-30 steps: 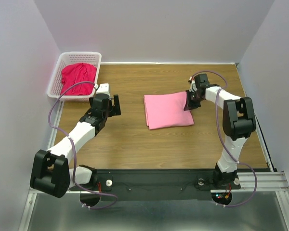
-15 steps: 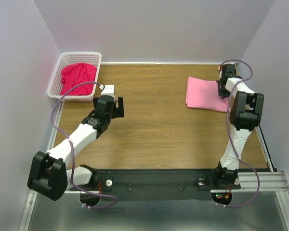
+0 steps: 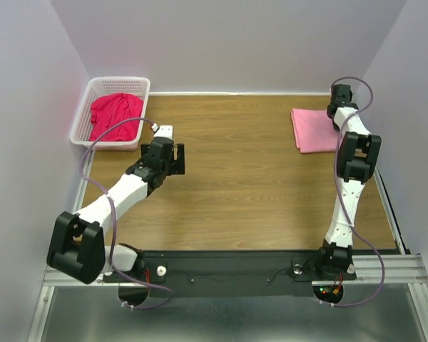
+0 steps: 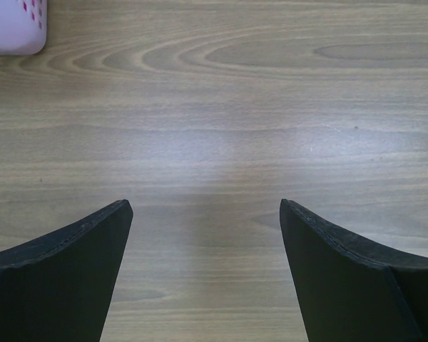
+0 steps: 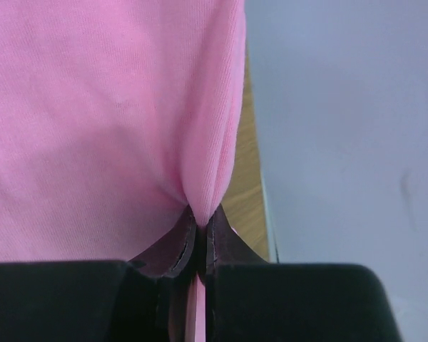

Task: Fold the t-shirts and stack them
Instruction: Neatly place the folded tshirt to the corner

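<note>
My right gripper slides the pink t-shirt [image 5: 93,114] onto the part of the wood beside the wall [image 5: 247,187] next and releases it. That part still lies bare past the t-shirt's edge.
The light pink t-shirt [image 3: 314,130] lies folded at the table's far right, close to the right wall. My right gripper [image 3: 338,114] is shut on its right edge; in the right wrist view the pink t-shirt [image 5: 93,114] bunches into a ridge between the closed jaws of that gripper [image 5: 200,217]. The crimson t-shirt [image 3: 115,114] sits crumpled in the white basket [image 3: 83,112] at the far left. My left gripper [image 3: 175,159] hovers over bare wood right of the basket; it is open [image 4: 206,206] with nothing between its fingers.
The right wall runs just beyond the pink shirt, and the table's right edge [image 5: 260,171] shows beside the cloth. A corner of the basket [image 4: 14,28] shows at the upper left of the left wrist view. Bare wooden tabletop [image 3: 235,171] spans the middle.
My right gripper has dragged the pink t-shirt from the table's middle to the far right, near the wall. The left arm has shifted slightly right and forward, still open.
</note>
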You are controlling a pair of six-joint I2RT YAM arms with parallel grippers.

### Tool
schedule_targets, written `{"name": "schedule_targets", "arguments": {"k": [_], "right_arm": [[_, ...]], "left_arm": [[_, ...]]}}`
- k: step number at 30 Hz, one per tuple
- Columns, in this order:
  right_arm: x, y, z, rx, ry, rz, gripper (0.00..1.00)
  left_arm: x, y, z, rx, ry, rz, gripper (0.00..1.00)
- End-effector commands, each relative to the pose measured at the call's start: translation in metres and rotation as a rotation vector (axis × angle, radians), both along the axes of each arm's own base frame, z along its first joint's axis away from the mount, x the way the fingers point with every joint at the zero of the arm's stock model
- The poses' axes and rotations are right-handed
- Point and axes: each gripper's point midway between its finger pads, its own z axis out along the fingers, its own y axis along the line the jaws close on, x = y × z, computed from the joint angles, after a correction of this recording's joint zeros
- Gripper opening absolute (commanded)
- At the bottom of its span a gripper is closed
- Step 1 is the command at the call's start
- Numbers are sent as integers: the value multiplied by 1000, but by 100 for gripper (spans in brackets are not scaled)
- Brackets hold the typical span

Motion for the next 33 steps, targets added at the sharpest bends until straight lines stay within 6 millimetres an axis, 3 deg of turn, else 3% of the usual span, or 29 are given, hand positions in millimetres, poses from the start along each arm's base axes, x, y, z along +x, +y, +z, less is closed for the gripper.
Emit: {"name": "schedule_targets", "arguments": {"k": [1, 8, 13, 16, 21, 23, 25, 26, 27, 30, 31, 32, 33], "right_arm": [[5, -36, 24, -95, -58, -74, 1], [-2, -64, 24, -135, -73, -145, 1], [8, -74, 29, -152, -125, -139, 1], [14, -74, 35, -153, -163, -148, 14], [21, -76, 57, -161, -233, -142, 16], [24, -76, 61, -162, -255, -143, 24], [25, -74, 68, -151, -284, -149, 47], [23, -72, 71, -148, -292, -154, 55], [18, -71, 68, -143, -281, -161, 57], [7, -66, 108, -137, -351, -183, 66], [0, -61, 107, -110, -362, -194, 68], [-9, -55, 148, -96, -439, -196, 73], [-12, -48, 161, -57, -476, -180, 76]], "left_arm": [[14, -8, 18, -10, -22, -7, 97], [21, -14, 15, -9, 7, -24, 97], [29, -17, 27, -11, -12, -25, 97], [31, -18, 35, -14, -27, -31, 97], [30, -25, 37, -48, -25, -49, 97], [29, -28, 35, -57, -18, -64, 97], [28, -30, 35, -68, -16, -75, 97], [28, -31, 37, -76, -25, -78, 97], [29, -31, 38, -79, -29, -77, 97], [28, -33, 50, -106, -57, -71, 97], [27, -32, 60, -127, -79, -62, 97], [26, -32, 68, -140, -96, -57, 97], [25, -31, 76, -153, -119, -52, 97]]}}
